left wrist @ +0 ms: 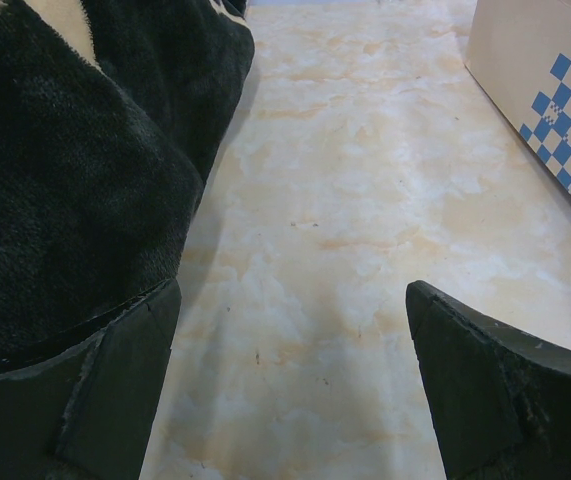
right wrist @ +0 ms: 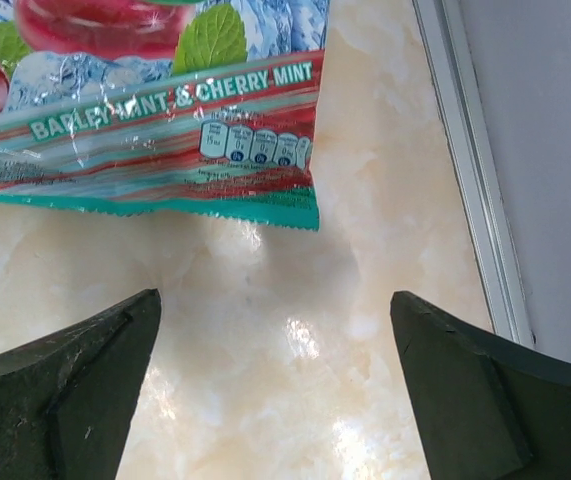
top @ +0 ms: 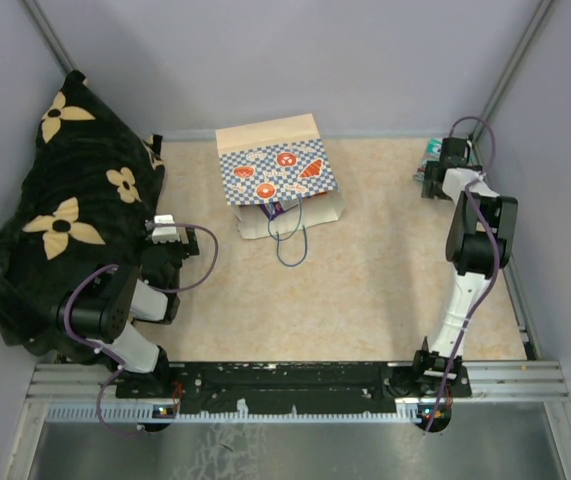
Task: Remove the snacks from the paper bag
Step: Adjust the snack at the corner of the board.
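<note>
A purple snack peeks from the bag's opening. My right gripper swings to the left in the top view, into the bag's opening, onto that snack (top: pixel 272 210) next.
The paper bag (top: pixel 275 170) lies on its side at the back middle of the table, mouth toward me, blue cord handle (top: pixel 290 245) trailing out. A purple snack (top: pixel 277 208) peeks from the mouth. A teal and red snack pouch (right wrist: pixel 155 100) lies flat in the far right corner (top: pixel 431 149). My right gripper (right wrist: pixel 275 340) hovers open just short of that pouch's edge, with only bare table between its fingers (top: pixel 430 180). My left gripper (left wrist: pixel 293 340) is open and empty, low over the table beside the black cloth; the bag's corner (left wrist: pixel 555 90) shows ahead to the right.
A black cloth with cream flowers (top: pixel 75 210) is heaped along the left side, touching my left gripper's left finger (left wrist: pixel 115 390). A metal rail (right wrist: pixel 470 170) and grey wall bound the table just right of the right gripper.
</note>
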